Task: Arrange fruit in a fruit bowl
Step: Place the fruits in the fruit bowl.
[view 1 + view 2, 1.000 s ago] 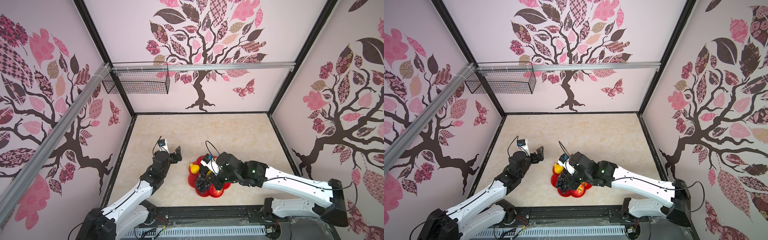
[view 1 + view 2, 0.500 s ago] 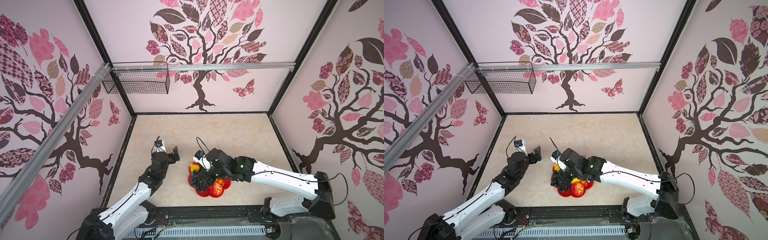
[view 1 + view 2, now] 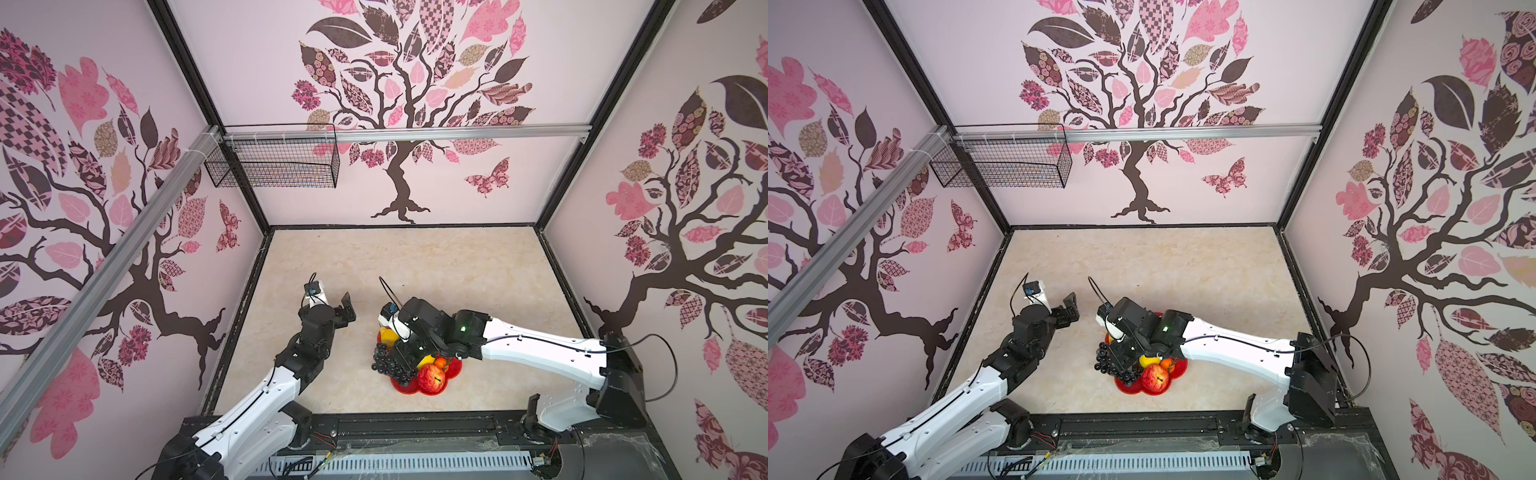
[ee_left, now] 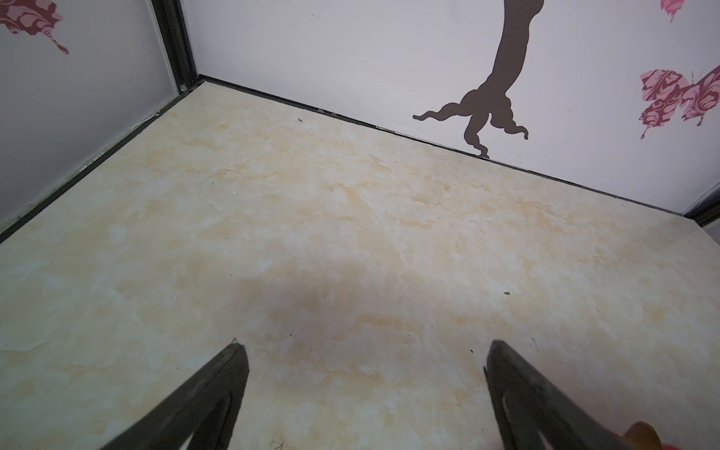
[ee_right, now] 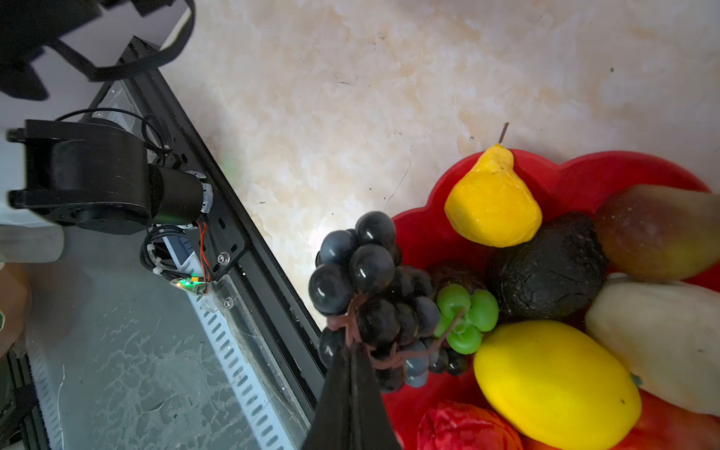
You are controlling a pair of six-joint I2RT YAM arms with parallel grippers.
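The black grape bunch (image 5: 370, 272) hangs over the bowl's rim, so my right gripper carries the bunch's brown stem outward to the small green grapes (image 5: 466, 318) next and releases it.
The red scalloped fruit bowl (image 3: 417, 388) (image 3: 1128, 386) (image 5: 584, 167) sits near the table's front edge. It holds a red apple (image 3: 432, 379) (image 3: 1155, 378), a lemon (image 5: 553, 385), a yellow pear (image 5: 493, 202), a dark avocado (image 5: 545, 265), a brown pear (image 5: 658, 230), a cream pear (image 5: 658, 343) and small green grapes (image 5: 467, 315). My right gripper (image 3: 409, 353) (image 3: 1127, 353) (image 5: 350, 350) is shut on the brown stem of the black grape bunch (image 3: 388, 363) (image 3: 1111, 361) (image 5: 370, 272), which hangs over the bowl's left rim. My left gripper (image 3: 348, 309) (image 3: 1070, 309) (image 4: 364, 346) stands open and empty over bare table, left of the bowl.
A black wire mesh basket (image 3: 274, 162) (image 3: 1005, 164) hangs from the rail on the back wall. The black front frame rail (image 5: 249, 249) runs close beside the bowl, with the left arm's base (image 5: 97, 183) behind it. Patterned walls enclose the marble-look table (image 4: 350, 218).
My right arm has shifted left across the bowl with the grape bunch, which now hangs at the left rim. The apple has come into full view. The left arm has barely moved.
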